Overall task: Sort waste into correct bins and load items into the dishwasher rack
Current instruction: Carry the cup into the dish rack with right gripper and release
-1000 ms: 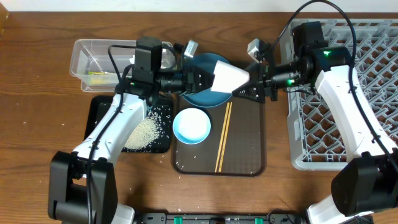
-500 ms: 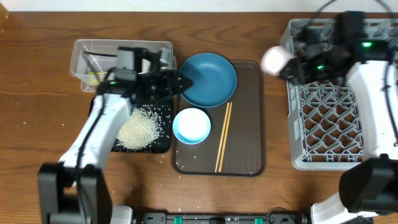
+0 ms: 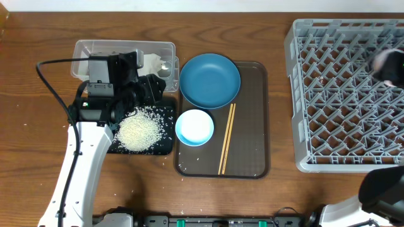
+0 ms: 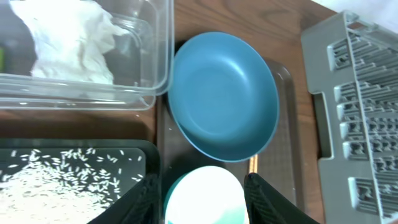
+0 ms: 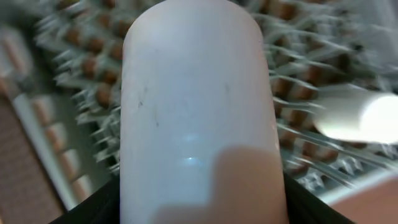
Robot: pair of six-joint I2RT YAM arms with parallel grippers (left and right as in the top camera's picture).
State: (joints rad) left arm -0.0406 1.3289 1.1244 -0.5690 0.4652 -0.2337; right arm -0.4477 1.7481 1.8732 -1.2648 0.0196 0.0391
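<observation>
I need to move my right gripper back and down next, releasing the whitish cup [image 5: 199,106] on the grey rack's bare grid there.
My left gripper [image 4: 202,208] is open and holds nothing; it hangs over the black tray's corner. In the overhead view this gripper [image 3: 154,88] sits between the clear tub [image 3: 85,53] and the black tray [image 3: 163,148]. The blue plate [image 3: 209,80] and the wooden chopsticks [image 3: 226,139] lie on the brown tray. A white tissue [image 4: 74,40] is in the tub, and rice [image 3: 142,129] is heaped on the black tray. My right gripper [image 5: 199,211] is shut on a whitish cup [image 5: 199,106] above the grey rack [image 3: 334,94].
The brown serving tray [image 3: 252,157] lies between the black tray and the rack. In the right wrist view a pale, blurred object [image 5: 360,115] lies on the rack's grid. In the overhead view the right gripper [image 3: 386,64] is a blur at the frame's right edge.
Both grippers held the cup over the plate. The left let go and drew back left, over the black tray's corner. The right carried the cup to the far right, over the rack.
</observation>
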